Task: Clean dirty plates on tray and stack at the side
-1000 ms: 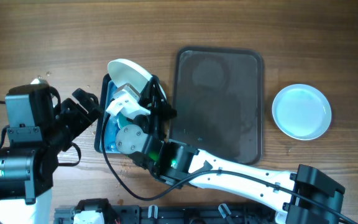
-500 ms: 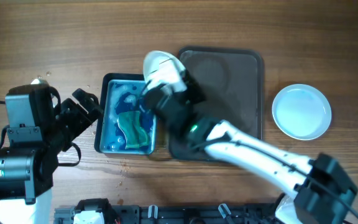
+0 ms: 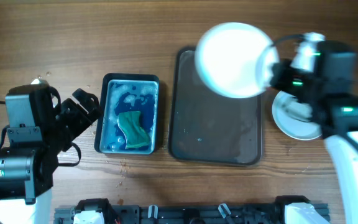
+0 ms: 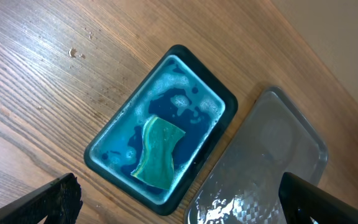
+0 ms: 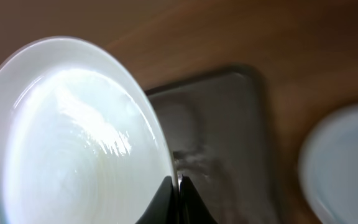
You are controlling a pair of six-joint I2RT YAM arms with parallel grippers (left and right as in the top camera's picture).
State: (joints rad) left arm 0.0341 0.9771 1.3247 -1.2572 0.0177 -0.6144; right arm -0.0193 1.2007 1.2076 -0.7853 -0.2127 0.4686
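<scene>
Next, my right gripper moves off the tray and down over the white plate upon the table [image 3: 296, 117] [image 5: 355, 167], because that plate already lies beside the tray for stacking.
My right gripper [image 5: 178, 186] is shut on the rim of a clean white plate [image 3: 232, 51] and holds it up in the air over the far right part of the dark tray [image 3: 215, 140]. The same plate [image 5: 67, 137] fills the left of the right wrist view, with the tray [image 5: 229, 143] below it. Another white plate [image 3: 291, 121] lies on the table right of the tray, partly hidden by my right arm; it shows blurred in the right wrist view [image 5: 340, 162]. The tray is wet and bare. My left gripper [image 4: 179, 202] is open above the table near the basin.
A blue basin [image 3: 129, 84] of soapy blue water with a green sponge [image 3: 134, 129] sits left of the tray. It also shows in the left wrist view [image 4: 166, 106], with the sponge [image 4: 159, 152] and the tray [image 4: 272, 162] beside it.
My right arm has swung the plate from over the basin, across the tray, to the right and up. The left arm has not moved.
</scene>
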